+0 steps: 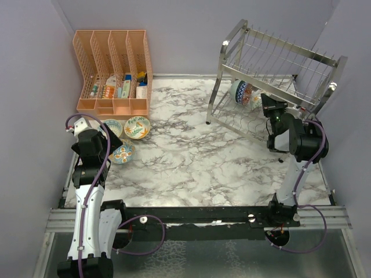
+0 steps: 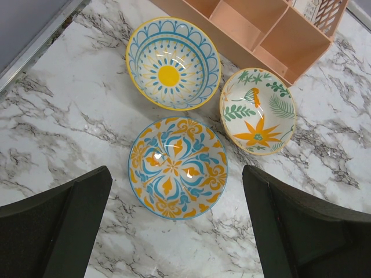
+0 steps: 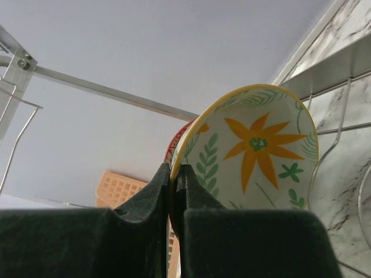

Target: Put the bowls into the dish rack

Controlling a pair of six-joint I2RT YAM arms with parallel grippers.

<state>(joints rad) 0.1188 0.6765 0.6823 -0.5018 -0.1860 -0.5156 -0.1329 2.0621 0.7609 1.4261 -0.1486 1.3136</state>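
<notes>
The robot's right hand should next move the cream bowl it is holding a little toward the red-rimmed bowl (image 3: 181,134), then open.
Three bowls lie on the marble at the left: a blue-and-yellow sunburst bowl (image 2: 173,63), a cream floral bowl (image 2: 258,111) and a blue-and-orange patterned bowl (image 2: 177,168) (image 1: 123,153). My left gripper (image 2: 177,231) (image 1: 115,143) hovers open above the patterned bowl, one finger on each side of it. My right gripper (image 3: 175,171) (image 1: 268,103) is shut on the rim of a cream bowl with an orange flower (image 3: 261,150), held on edge at the lower tier of the silver dish rack (image 1: 278,63). A red-rimmed bowl (image 3: 181,134) stands just behind it. A bowl shows in the rack in the top view (image 1: 244,92).
A peach plastic organizer (image 1: 113,69) with small items stands at the back left, just behind the three bowls; its edge shows in the left wrist view (image 2: 261,29). Rack wires (image 3: 342,121) run close on the right of the held bowl. Grey walls enclose the table.
</notes>
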